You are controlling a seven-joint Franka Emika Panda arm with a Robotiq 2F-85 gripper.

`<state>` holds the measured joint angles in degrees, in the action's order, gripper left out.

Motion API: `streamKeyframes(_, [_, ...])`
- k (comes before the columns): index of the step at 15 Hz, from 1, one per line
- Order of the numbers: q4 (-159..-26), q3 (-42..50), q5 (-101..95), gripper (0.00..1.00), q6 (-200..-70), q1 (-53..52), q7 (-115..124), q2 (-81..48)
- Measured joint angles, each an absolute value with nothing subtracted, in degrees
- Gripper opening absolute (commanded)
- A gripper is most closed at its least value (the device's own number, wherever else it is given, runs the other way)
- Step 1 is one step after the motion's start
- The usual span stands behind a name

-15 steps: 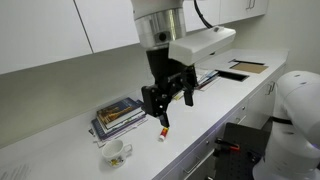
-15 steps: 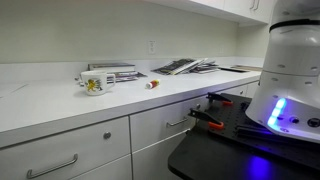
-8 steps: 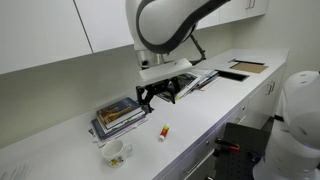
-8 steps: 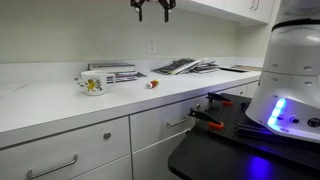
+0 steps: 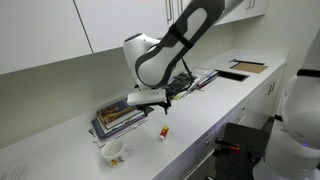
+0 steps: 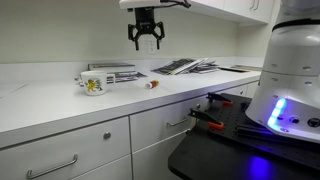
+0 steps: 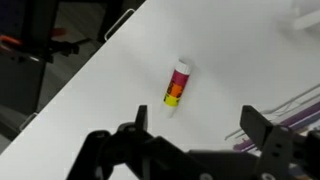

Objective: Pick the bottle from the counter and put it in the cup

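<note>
The bottle lies at a slant to my open fingers. My gripper will next go down and turn until the fingers are on both sides of the bottle's yellow part (image 5: 165,130) (image 7: 172,98), and then close.
The bottle (image 5: 163,131) is a tiny red, orange and yellow bottle with a white end. It lies on its side on the white counter and also shows in the other exterior view (image 6: 152,85) and the wrist view (image 7: 177,85). The cup (image 5: 114,152) is a small white patterned mug that stands on the counter apart from the bottle (image 6: 97,83). My gripper (image 6: 146,44) hangs open and empty well above the counter, over the bottle area. In the wrist view, its two fingers (image 7: 198,125) frame the counter just below the bottle. It also shows in an exterior view (image 5: 158,102).
A stack of books (image 5: 118,115) lies behind the cup. Open magazines or papers (image 6: 185,66) lie further along the counter. The counter's front edge (image 7: 95,55) runs close to the bottle, with cabinet drawers (image 6: 120,140) below. Wall cabinets hang overhead.
The arm has swung round and the gripper has come down from the top of the view toward the counter, still open. The bottle and cup have not moved.
</note>
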<state>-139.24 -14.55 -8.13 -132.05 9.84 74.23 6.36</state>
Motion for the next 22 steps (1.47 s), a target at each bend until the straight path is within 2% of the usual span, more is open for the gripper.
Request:
streamKeyframes(6, [-136.9,-7.6,-14.7,1.0,-131.5,5.8,92.9,-3.3])
streamKeyframes(14, [-133.5,-1.1,-14.8,1.0,-135.5,0.3,91.3,-14.0])
streamKeyframes(15, [-133.0,-0.5,-14.8,0.89,-136.1,-0.2,91.2,-15.1])
streamKeyframes(16, [-132.7,0.1,-14.8,0.74,-136.6,-0.7,91.2,-16.1])
streamKeyframes(22, [-132.1,2.7,-14.8,0.27,-138.0,-2.9,91.2,-19.1])
